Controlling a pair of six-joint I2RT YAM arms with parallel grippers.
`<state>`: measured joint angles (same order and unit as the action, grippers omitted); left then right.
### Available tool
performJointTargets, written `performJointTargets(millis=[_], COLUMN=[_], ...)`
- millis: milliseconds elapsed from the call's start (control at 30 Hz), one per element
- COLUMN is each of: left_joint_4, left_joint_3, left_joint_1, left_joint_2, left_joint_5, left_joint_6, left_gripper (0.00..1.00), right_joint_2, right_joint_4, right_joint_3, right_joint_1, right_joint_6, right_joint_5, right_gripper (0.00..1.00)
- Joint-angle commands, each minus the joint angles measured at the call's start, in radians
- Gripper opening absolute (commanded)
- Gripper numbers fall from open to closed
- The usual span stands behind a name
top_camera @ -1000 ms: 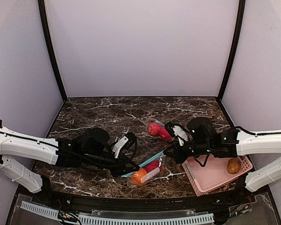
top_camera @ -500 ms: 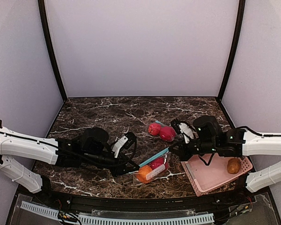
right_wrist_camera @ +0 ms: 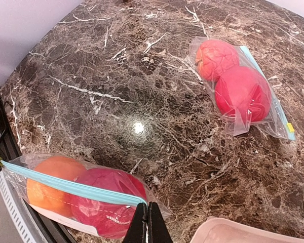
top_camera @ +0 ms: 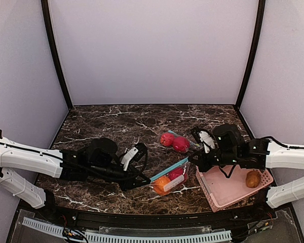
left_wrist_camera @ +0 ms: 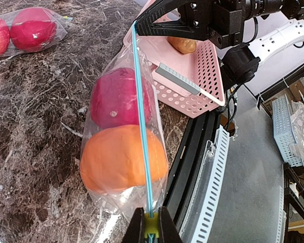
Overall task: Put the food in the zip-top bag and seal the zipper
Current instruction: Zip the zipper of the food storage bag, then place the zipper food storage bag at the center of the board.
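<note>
The slider (left_wrist_camera: 151, 223) is at the zipper's end and both fruits are inside the bag. My left gripper will move the bag outward and down onto the table.
A clear zip-top bag (top_camera: 170, 181) holds an orange fruit (top_camera: 161, 184) and a red fruit (top_camera: 176, 173); it hangs stretched between both grippers, near the table's front edge. My left gripper (top_camera: 148, 180) is shut on the yellow-green slider (left_wrist_camera: 151, 223) at one end of the blue zipper strip (left_wrist_camera: 142, 126). My right gripper (top_camera: 189, 158) is shut on the bag's other top corner (right_wrist_camera: 148, 207). The orange fruit (left_wrist_camera: 119, 162) and red fruit (left_wrist_camera: 119, 96) show through the plastic. Two more red fruits lie in a second bag (top_camera: 175, 142) on the table behind.
A pink perforated basket (top_camera: 228, 190) stands at the front right, under my right arm, with a brown potato-like item (top_camera: 252, 178) in it. The table's black front rail (left_wrist_camera: 192, 152) runs just beside the held bag.
My right gripper has moved right and slightly away from the near edge, pulling the bag and its fruits along. The left arm has barely moved.
</note>
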<state>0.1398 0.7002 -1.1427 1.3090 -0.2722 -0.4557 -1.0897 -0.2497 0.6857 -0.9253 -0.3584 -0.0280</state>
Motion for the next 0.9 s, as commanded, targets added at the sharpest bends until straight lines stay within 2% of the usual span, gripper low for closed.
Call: performJointTargets(millis=[0, 267, 400, 533, 867], left_joint_4=[-0.106, -0.112, -0.086, -0.004, 0.036], left_joint_3=[-0.037, -0.041, -0.066, -0.069, 0.040], left_joint_1=[-0.005, 0.013, 0.079, 0.133, 0.263], left_joint_2=[-0.043, -0.041, -0.023, 0.036, 0.248], left_joint_5=[-0.047, -0.025, -0.035, -0.083, -0.142], left_joint_6=[0.008, -0.027, -0.089, -0.121, -0.059], left_gripper=[0.01, 0.01, 0.01, 0.01, 0.01], right_joint_2=[0.024, -0.002, -0.029, -0.086, -0.226], right_joint_4=[-0.045, -0.039, -0.029, -0.008, 0.024], right_joint_3=[-0.013, -0.002, 0.004, 0.018, 0.083], right_joint_1=[0.042, 0.042, 0.040, 0.041, 0.065], right_joint_6=[-0.014, -0.008, -0.025, -0.068, -0.198], right_joint_5=[-0.138, -0.101, -0.102, -0.111, -0.194], right_gripper=[0.00, 0.00, 0.00, 0.00, 0.00])
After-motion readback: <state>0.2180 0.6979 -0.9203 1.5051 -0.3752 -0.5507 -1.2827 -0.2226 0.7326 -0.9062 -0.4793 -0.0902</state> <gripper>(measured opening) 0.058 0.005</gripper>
